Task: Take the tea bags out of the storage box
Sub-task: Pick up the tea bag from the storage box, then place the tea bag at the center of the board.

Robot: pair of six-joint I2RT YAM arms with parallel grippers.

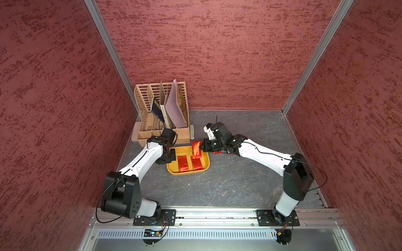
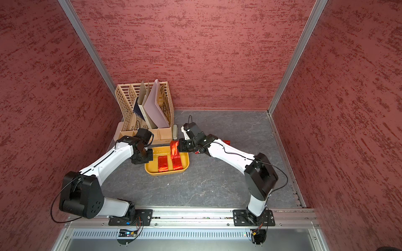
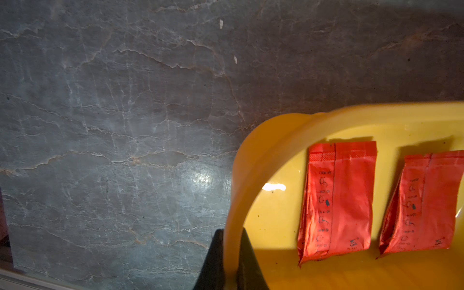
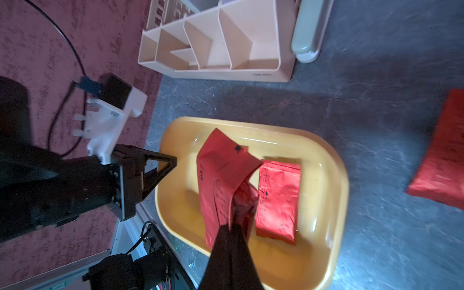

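My right gripper carries the tea bag past the box's rim next, down onto the bare tabletop beside the box, below and back, and releases it there.
The mustard-yellow storage box sits in front of the file rack. My left gripper is shut on the box's left rim, which runs between its fingers. Two red foil tea bags lie flat side by side in the box, also seen in the left wrist view. My right gripper is shut on a third tea bag, which hangs crumpled above the box's far end. Another tea bag lies on the table to the right of the box.
A tall beige slotted file rack with folders stands right behind the box against the left wall. A small grey-green case lies beside the rack. Red walls close in three sides, and a metal rail runs along the front.
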